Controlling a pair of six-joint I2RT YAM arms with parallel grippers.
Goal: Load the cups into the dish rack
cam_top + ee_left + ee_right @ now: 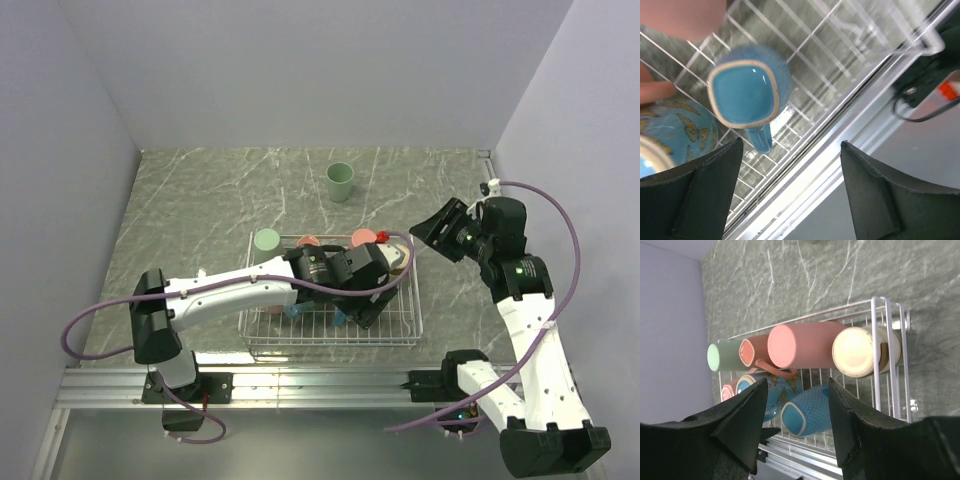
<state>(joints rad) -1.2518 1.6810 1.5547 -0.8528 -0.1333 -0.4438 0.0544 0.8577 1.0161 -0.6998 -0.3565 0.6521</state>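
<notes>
I should next move my right gripper outward and to the left in the top view, then down onto the green cup's rim [352,172], because the green cup is still outside the rack [330,343].
The white wire dish rack [330,343] sits mid-table with several cups lying in it. In the right wrist view these are a sage green cup [722,356], a salmon mug [757,351], a pink cup [805,345], a cream-bottomed brown cup [862,351], a blue butterfly mug [775,392] and a blue dotted mug [810,412]. My left gripper [790,170] hangs open over the rack's near edge, just off the blue dotted mug [745,92], holding nothing. My right gripper [440,232] is open and empty, right of the rack. One green cup [340,182] stands on the table beyond the rack.
The left arm [230,290] stretches across the rack's near left side. A metal rail [320,385] runs along the table's near edge. Grey walls close in the table on the left, back and right.
</notes>
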